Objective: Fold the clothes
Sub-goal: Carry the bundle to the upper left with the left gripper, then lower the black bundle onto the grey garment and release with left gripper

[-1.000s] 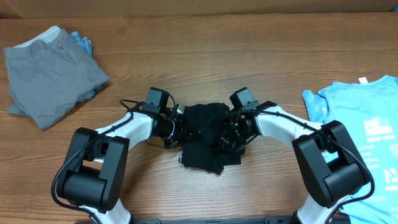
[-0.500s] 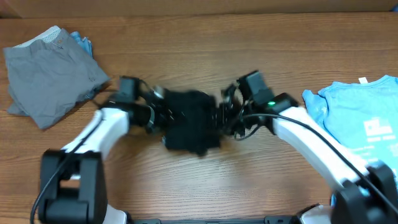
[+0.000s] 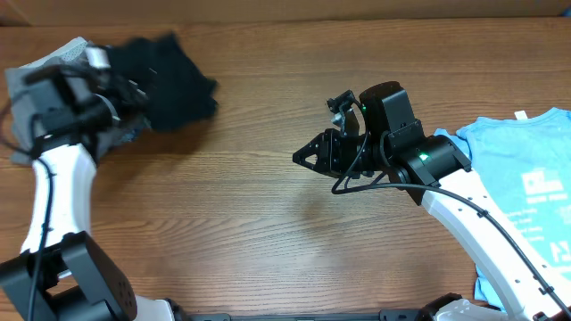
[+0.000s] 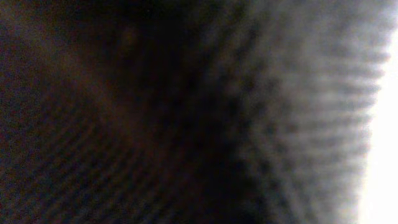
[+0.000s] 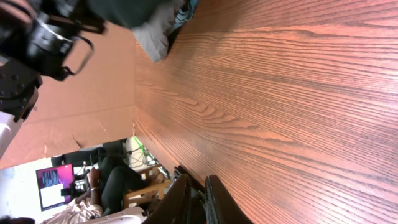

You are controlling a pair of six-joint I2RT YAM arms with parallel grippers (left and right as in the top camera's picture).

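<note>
My left gripper holds the black T-shirt [image 3: 174,71] and should carry it sideways, lower it and let it go, because the grey garment lies below the gripper and to its left in the overhead view.
The black T-shirt [image 3: 174,71] hangs bunched and blurred at the far left of the table, held up by my left gripper [image 3: 125,94], which is shut on it beside the grey garment [image 3: 49,61]. Dark fabric [image 4: 124,124] fills the left wrist view, hiding the fingers. My right gripper [image 3: 299,159] hovers over bare wood at the table's middle, its fingers nearly together with nothing between them [image 5: 198,182]. In the right wrist view, the black T-shirt [image 5: 130,12] and the grey garment [image 5: 155,37] show far off.
A light-blue printed tee [image 3: 526,178] lies flat at the right edge, partly under my right arm. A bit of blue cloth [image 3: 125,135] peeks from under the grey garment. The wooden table [image 3: 268,241] runs to a cardboard wall at the back.
My left arm swung the black T-shirt from the table's middle up to the far left, over the grey garment. My right gripper let go of it and rose over the table's middle.
</note>
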